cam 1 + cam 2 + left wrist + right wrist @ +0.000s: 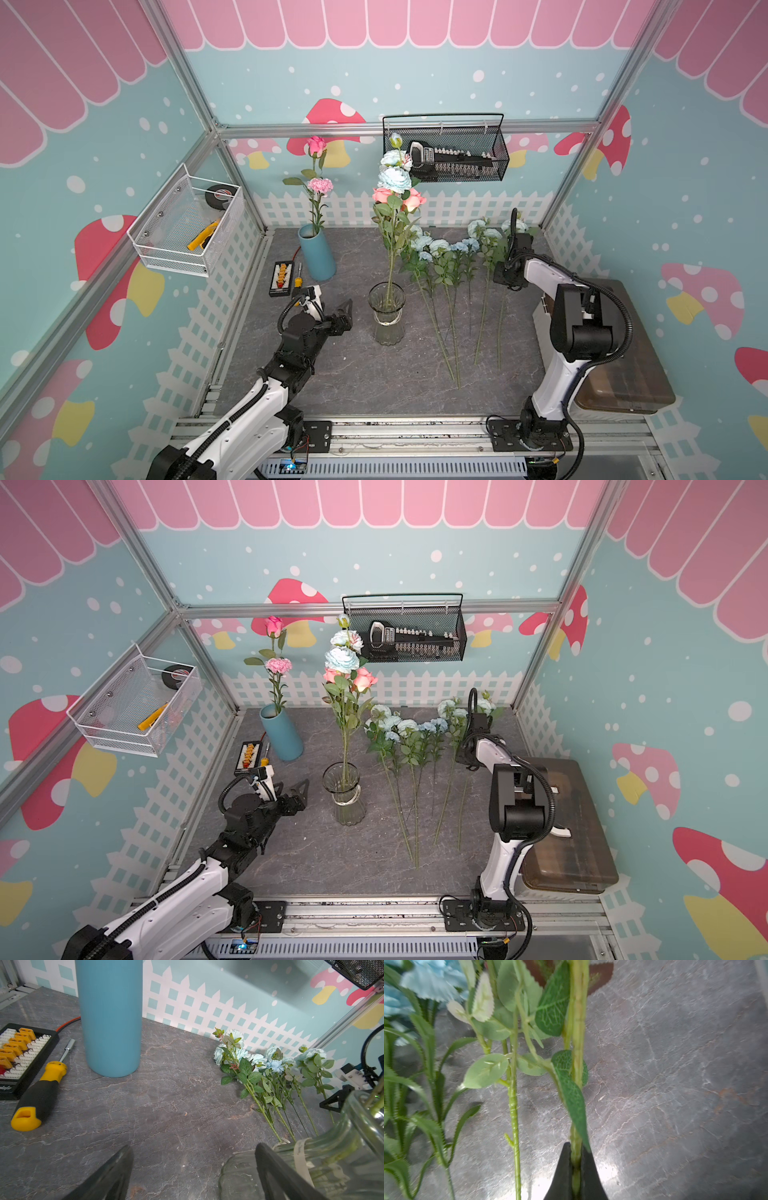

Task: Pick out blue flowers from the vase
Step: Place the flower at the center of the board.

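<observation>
The robot's right gripper will next lower the green stem [578, 1064] a little onto the bare tabletop just below, beside the other blue flowers that lie flat, and let go of it.
A clear glass vase [386, 316] [345, 793] [332, 1157] stands mid-table. It holds a tall stem of blue flowers [392, 178] [341, 659] together with salmon roses [411, 199]. Several more blue flowers [440, 247] [407, 726] [257, 1059] lie flat on the table to its right. My right gripper [576, 1147] is shut on the green stem [578, 1064] of the rightmost blue flower [513, 226], low over the table. My left gripper [345, 307] [193, 1149] stands open just left of the vase, with nothing between its fingers.
A blue ceramic vase [318, 257] with a pink rose and a carnation stands at the back left. A yellow screwdriver [39, 1093] and a connector box [18, 1057] lie beside it. A brown box [623, 374] sits at the right edge. Wire baskets [449, 153] hang on the walls.
</observation>
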Controlling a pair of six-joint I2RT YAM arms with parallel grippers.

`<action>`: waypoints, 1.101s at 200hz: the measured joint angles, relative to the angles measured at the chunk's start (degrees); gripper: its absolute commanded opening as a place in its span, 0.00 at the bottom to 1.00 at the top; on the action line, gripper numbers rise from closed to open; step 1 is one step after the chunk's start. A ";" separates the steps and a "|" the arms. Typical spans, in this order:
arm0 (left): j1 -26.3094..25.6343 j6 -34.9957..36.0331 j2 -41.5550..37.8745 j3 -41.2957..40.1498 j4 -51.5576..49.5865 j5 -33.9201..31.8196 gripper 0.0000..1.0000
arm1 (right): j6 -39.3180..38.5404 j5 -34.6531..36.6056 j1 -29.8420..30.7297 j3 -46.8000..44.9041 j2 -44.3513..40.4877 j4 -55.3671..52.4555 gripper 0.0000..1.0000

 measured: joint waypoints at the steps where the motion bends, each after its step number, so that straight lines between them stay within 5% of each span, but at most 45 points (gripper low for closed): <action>1: 0.00 0.00 0.00 0.00 -0.02 0.00 0.92 | 0.00 -0.02 0.00 0.00 0.07 0.00 0.02; 157: 0.00 0.00 0.46 0.00 -0.04 0.00 0.92 | -0.31 -1.79 0.00 -0.04 2.84 -0.35 0.19; 220: 0.00 0.00 0.50 0.00 -0.04 0.00 0.92 | -0.22 -2.93 0.00 -6.45 -8.81 2.36 0.23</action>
